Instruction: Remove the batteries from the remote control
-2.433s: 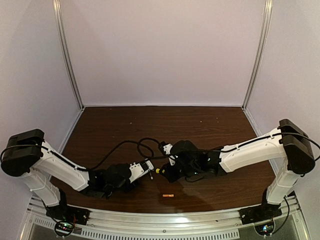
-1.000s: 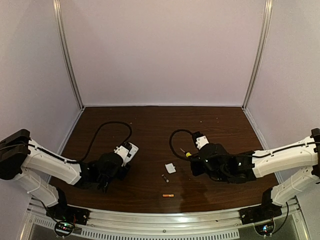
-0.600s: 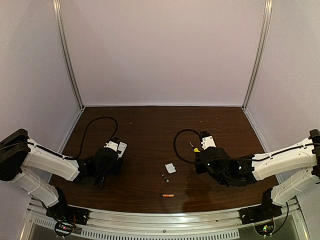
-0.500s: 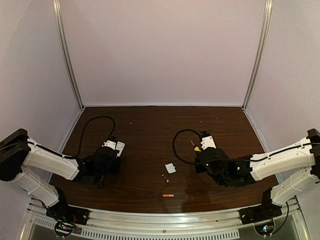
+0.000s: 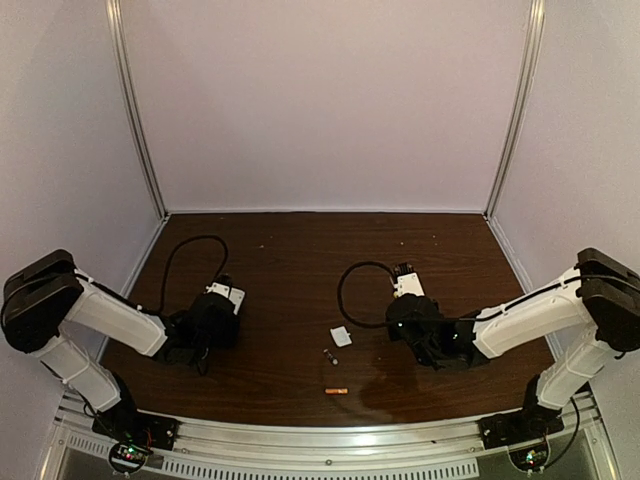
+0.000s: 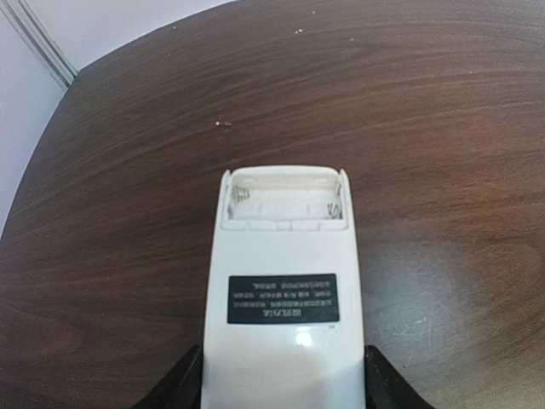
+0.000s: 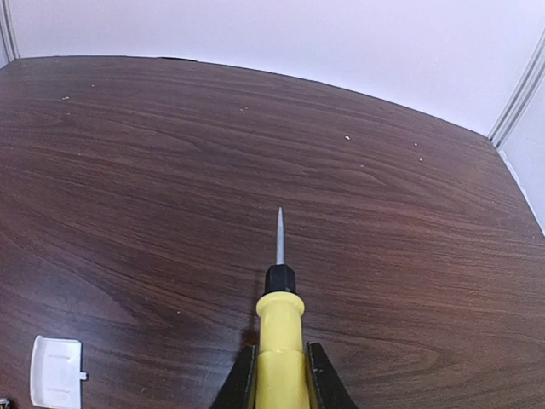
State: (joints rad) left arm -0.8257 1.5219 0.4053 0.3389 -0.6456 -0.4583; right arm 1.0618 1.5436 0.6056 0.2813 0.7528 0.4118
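Note:
The screwdriver [image 7: 281,341] goes down in my right gripper onto the bare table past the white piece next. Then my right gripper releases it, since both batteries lie out of the empty compartment.
The white remote control [image 6: 285,315] is held back side up above the table with my left gripper [image 6: 285,394] shut on its near end. Its battery compartment [image 6: 285,204] is uncovered and holds nothing. In the top view the left gripper [image 5: 218,305] sits at the left of the table. The dark battery [image 5: 330,356] lies mid-table and the orange battery [image 5: 336,391] lies nearer the front edge, both clear of the grippers. My right gripper [image 7: 282,383] is shut on a yellow-handled screwdriver [image 7: 281,341], whose tip points at the back wall. In the top view the right gripper [image 5: 405,305] is right of centre.
A small white square piece [image 5: 341,336] lies between the arms, just behind the dark battery; the right wrist view shows the white piece [image 7: 58,371] at bottom left. Black cables loop behind each wrist. Walls close in the brown table [image 5: 300,250] at back and sides.
The grippers, close together mid-table at first, have drawn apart: the left went left with the remote, the right went right with the screwdriver. The white piece and dark battery appeared between them.

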